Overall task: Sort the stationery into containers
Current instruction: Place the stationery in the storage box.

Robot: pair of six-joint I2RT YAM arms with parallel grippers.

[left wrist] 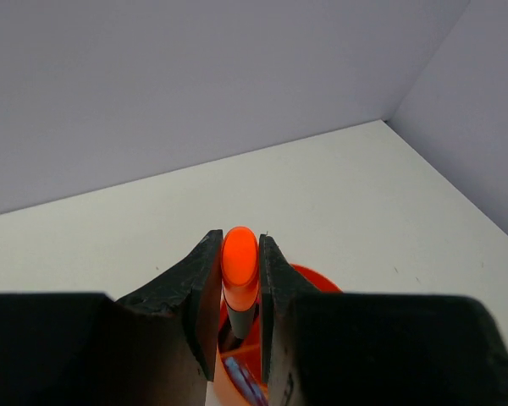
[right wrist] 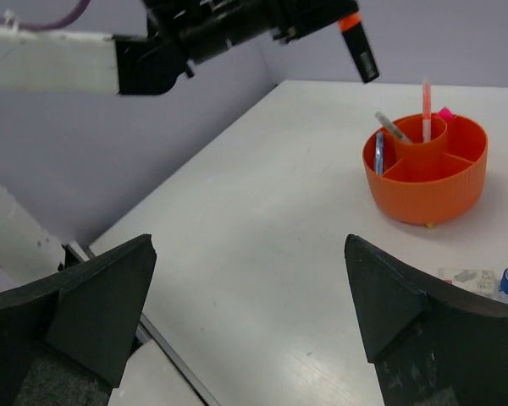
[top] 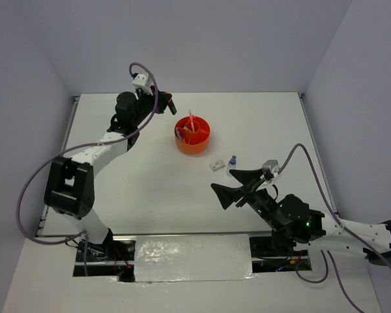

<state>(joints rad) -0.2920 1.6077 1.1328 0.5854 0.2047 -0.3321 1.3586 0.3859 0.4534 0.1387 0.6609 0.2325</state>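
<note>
The left gripper carries the black highlighter toward the orange tub next, then down over the tub's far section.
My left gripper (top: 168, 104) is shut on a black highlighter with an orange end (left wrist: 239, 269) and holds it in the air just left of the orange tub (top: 193, 135). The highlighter also shows in the right wrist view (right wrist: 358, 42), high above the tub (right wrist: 427, 173). The tub holds a pink pen (right wrist: 426, 110), a grey pen (right wrist: 391, 127) and a blue item (right wrist: 378, 153). A white eraser (top: 216, 164) and a tiny blue-capped bottle (top: 232, 161) lie on the table right of the tub. My right gripper (top: 238, 186) is open and empty, near the bottle.
Grey walls close the table at the back and sides. A shiny white sheet (top: 192, 257) lies at the near edge between the arm bases. The left arm's purple cable (top: 26, 195) loops out over the left side.
</note>
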